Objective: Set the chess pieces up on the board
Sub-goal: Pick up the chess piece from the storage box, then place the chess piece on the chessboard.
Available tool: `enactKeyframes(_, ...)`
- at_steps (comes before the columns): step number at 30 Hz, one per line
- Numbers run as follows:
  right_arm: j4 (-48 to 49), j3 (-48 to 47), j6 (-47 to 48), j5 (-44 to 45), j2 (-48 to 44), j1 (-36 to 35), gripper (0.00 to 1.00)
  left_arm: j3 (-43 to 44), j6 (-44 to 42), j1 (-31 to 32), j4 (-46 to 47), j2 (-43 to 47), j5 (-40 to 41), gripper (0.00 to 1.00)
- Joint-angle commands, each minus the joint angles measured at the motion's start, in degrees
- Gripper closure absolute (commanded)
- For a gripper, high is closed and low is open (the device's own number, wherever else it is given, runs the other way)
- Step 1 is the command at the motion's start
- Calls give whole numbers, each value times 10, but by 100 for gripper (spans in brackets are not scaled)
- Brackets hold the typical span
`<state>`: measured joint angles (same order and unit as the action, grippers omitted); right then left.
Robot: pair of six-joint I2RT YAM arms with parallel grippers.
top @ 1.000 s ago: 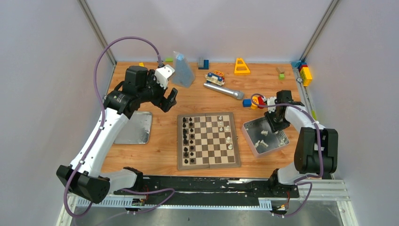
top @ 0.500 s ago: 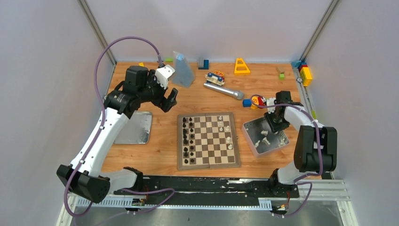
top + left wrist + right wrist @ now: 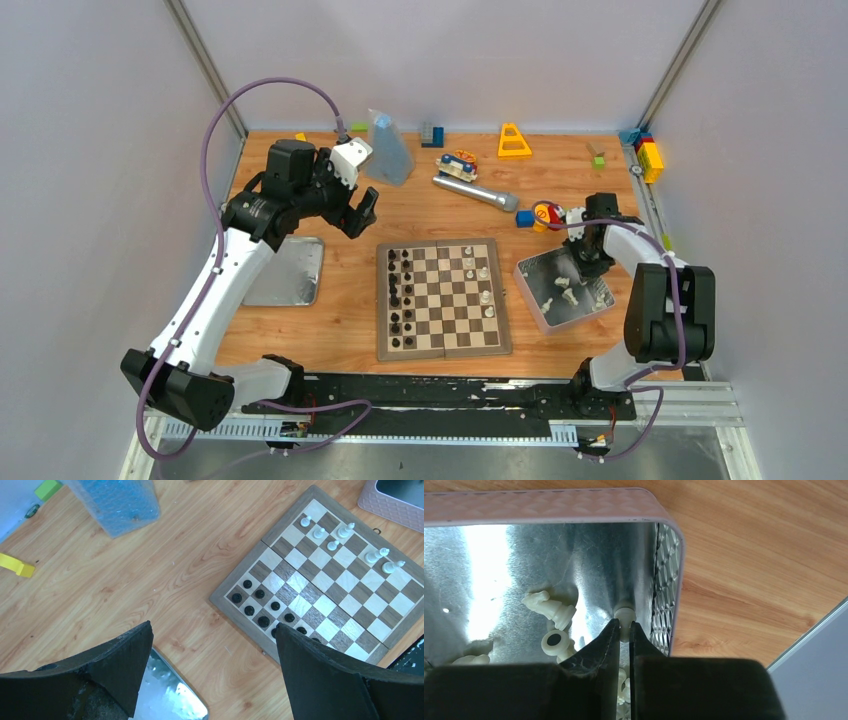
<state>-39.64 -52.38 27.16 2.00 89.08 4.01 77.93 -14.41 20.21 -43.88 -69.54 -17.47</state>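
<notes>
My right gripper should next lift from the tin toward the board and lower onto the next empty square [image 3: 472, 286], where the small cream pieces' line ends.
The wooden chessboard [image 3: 443, 298] lies mid-table, with black pieces on its left columns and several cream pieces [image 3: 484, 272] on its right side; it also shows in the left wrist view [image 3: 320, 580]. More cream pieces [image 3: 549, 609] lie loose in the metal tin [image 3: 530, 277]. My right gripper [image 3: 624, 626] is inside the tin, shut on a cream chess piece [image 3: 625, 616] whose base sticks out past the fingertips. My left gripper [image 3: 212, 650] is open and empty, held above the table left of the board.
A flat metal lid [image 3: 285, 270] lies left of the board. Along the back stand a blue bag [image 3: 388, 148], a silver flashlight [image 3: 475, 190], a yellow triangle [image 3: 513, 141], toy blocks [image 3: 648, 155] and small toys [image 3: 545, 214].
My right gripper has moved slightly down inside the tin, and the loose pieces there have shifted. The left arm has not moved.
</notes>
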Motion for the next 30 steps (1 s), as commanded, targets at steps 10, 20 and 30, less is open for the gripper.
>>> enactKeyframes(10,-139,-109,-11,-147,-124,-91,100,3,-4,-3,13,1,4,0)
enactKeyframes(20,-122,-160,-35,-147,-80,-327,100,2,-5,-3,18,9,15,0)
enactKeyframes(30,-80,-194,-38,-130,39,-421,100,-2,-7,-4,15,20,21,0)
